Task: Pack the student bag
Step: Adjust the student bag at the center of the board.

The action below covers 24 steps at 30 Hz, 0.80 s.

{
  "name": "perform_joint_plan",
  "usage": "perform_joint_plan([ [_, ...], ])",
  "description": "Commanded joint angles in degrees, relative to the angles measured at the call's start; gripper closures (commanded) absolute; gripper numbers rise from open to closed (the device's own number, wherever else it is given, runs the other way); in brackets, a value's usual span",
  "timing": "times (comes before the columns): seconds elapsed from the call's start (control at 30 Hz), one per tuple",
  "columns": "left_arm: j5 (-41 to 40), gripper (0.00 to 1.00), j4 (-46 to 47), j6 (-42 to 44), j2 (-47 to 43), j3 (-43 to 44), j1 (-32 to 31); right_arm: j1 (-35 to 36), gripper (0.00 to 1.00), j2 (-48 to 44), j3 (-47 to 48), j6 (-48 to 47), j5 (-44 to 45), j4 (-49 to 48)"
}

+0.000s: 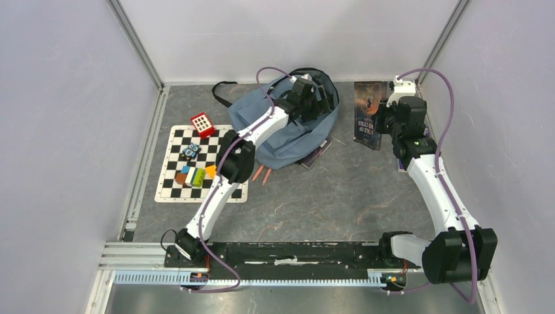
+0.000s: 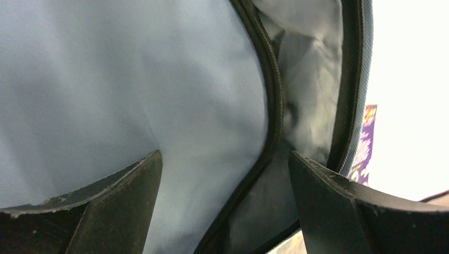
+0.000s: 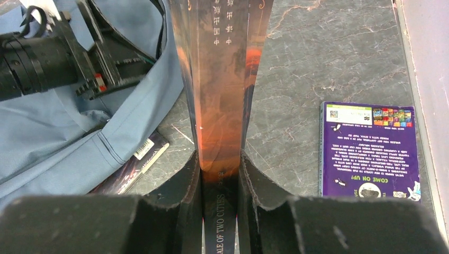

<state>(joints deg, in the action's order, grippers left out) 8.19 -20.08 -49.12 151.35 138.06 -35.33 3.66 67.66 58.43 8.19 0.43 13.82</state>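
My left gripper moves up, back, then down onto the upper flap's dark zipper edge (image 2: 248, 181) next and closes there, since the upper flap lies across the bag's opening.
The blue-grey student bag (image 1: 288, 127) lies at the back middle of the floor with its main opening facing the back. My left gripper (image 1: 313, 91) is open at that opening. In the left wrist view its gripper (image 2: 225, 159) straddles the dark zipper edge (image 2: 272, 100), with blue fabric (image 2: 132, 79) and the grey lining (image 2: 312, 69) between the spread fingers. My right gripper (image 1: 397, 124) is shut on a dark orange book, "A Tale of Two Cities" (image 1: 368, 114), holding it by the spine (image 3: 219, 106) to the right of the bag (image 3: 79, 132).
A purple booklet (image 3: 369, 151) lies flat by the right wall. A dark book (image 3: 132, 166) sticks out from under the bag. A chequered mat (image 1: 173, 167) with a red block (image 1: 202, 123) and small toys (image 1: 194, 175) lies at the left. Orange pencils (image 1: 262, 173) lie beside it.
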Motion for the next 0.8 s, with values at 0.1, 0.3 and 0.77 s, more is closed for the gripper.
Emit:
perform_joint_plan([
  [0.1, 8.32, 0.08, -5.86, 21.57, -10.43, -10.41, -4.65, 0.19, 1.00, -3.57, 0.57, 0.33, 0.30, -10.78],
  [0.3, 9.04, 0.08, -2.28, 37.14, -28.50, -33.39, -5.61, 0.21, 1.00, -3.23, -0.02, 0.23, 0.44, -10.86],
  [0.77, -0.09, 0.03, -1.33, 35.14, -35.91, -37.08, -8.09, 0.18, 1.00, -4.52, 1.37, -0.37, 2.00, -10.42],
])
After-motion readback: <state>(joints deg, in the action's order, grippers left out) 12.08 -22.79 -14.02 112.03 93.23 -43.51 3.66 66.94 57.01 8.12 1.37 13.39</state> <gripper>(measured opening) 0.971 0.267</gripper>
